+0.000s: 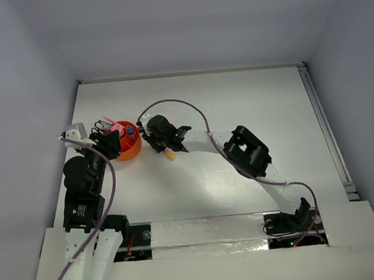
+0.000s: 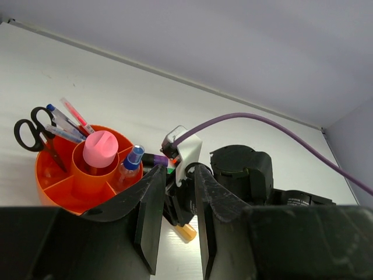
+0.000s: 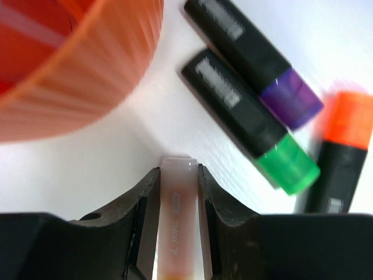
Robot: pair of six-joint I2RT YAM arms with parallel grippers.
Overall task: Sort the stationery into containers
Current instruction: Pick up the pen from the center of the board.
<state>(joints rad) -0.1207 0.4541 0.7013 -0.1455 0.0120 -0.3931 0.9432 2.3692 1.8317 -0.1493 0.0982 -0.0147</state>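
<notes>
Next, my right gripper rises, tilts level, moves left in the top view and dips to release the yellow marker into the orange holder's near section [image 1: 123, 149], because that's empty.
My right gripper [image 3: 178, 178] is shut on the yellow marker [image 3: 177, 224], whose pale body runs between the fingers; its yellow end shows in the top view [image 1: 170, 156] and the left wrist view [image 2: 186, 232]. It sits just right of the orange holder [image 1: 131, 153] [image 3: 87, 70]. Purple [image 3: 256, 58], green [image 3: 250, 122] and orange [image 3: 341, 157] highlighters lie on the table beside it. The holder [image 2: 46, 186] holds scissors [image 2: 26, 133], thin pens [image 2: 70, 119], a pink-capped bottle [image 2: 100, 149] and a blue-capped bottle [image 2: 133, 158]. My left gripper [image 2: 178, 175] is open and empty, at the holder's left side [image 1: 109, 145].
The white table runs to walls at the back and both sides. The right arm's purple cable [image 1: 184, 104] arcs over the table's middle, and its elbow [image 1: 249, 149] sits centre right. The right arm's wrist [image 2: 240, 169] is close in front of my left fingers.
</notes>
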